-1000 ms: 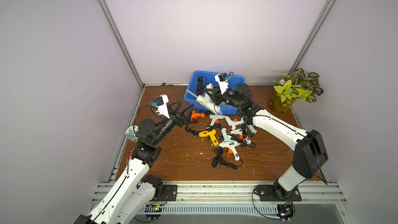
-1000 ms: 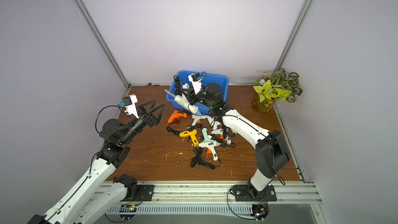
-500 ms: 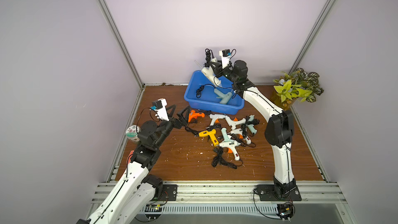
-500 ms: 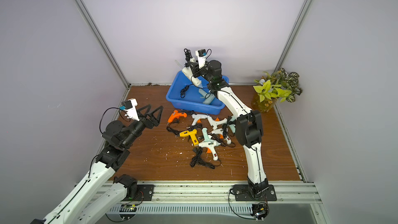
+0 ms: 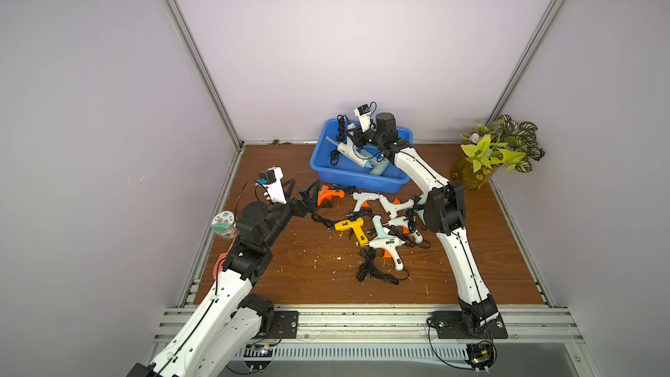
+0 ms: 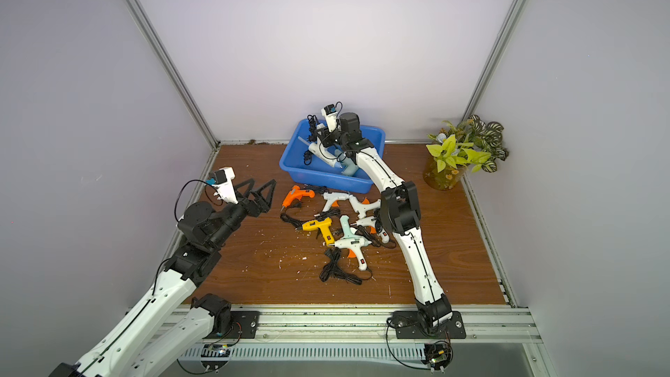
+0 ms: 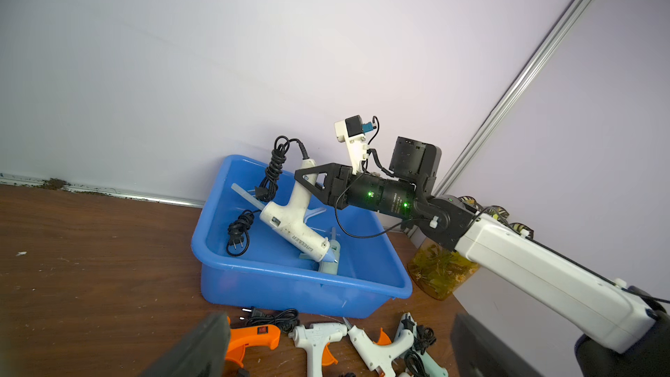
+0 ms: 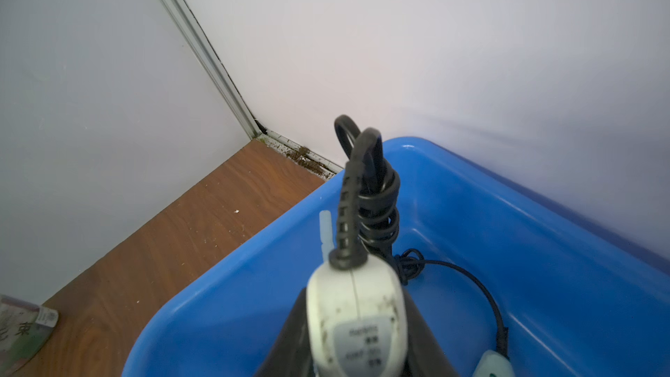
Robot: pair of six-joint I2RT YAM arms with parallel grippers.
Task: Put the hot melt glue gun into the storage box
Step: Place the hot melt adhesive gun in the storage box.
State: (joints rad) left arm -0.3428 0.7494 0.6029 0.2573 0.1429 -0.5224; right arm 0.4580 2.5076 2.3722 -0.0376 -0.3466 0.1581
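Note:
Next, my right gripper will lower toward the open bottom of the box beside the pale teal gun and release the white gun's handle, because the white gun still tilts above the box's bottom.
The blue storage box stands at the back of the table. My right gripper is over the box, shut on the handle of a white hot melt glue gun. The gun tilts nozzle-down inside the box, and its black cord hangs in too. A pale teal glue gun lies in the box under the nozzle. My left gripper is open and empty, beside an orange glue gun.
Several more glue guns lie in front of the box, among them a yellow one and white ones, with a loose black cord bundle. A plant in an amber vase stands at the back right. A round floral tin sits at the left edge.
My right gripper carried the white glue gun from the box's front side toward its back, then brought it down into the box. The left arm shifted slightly and stayed open.

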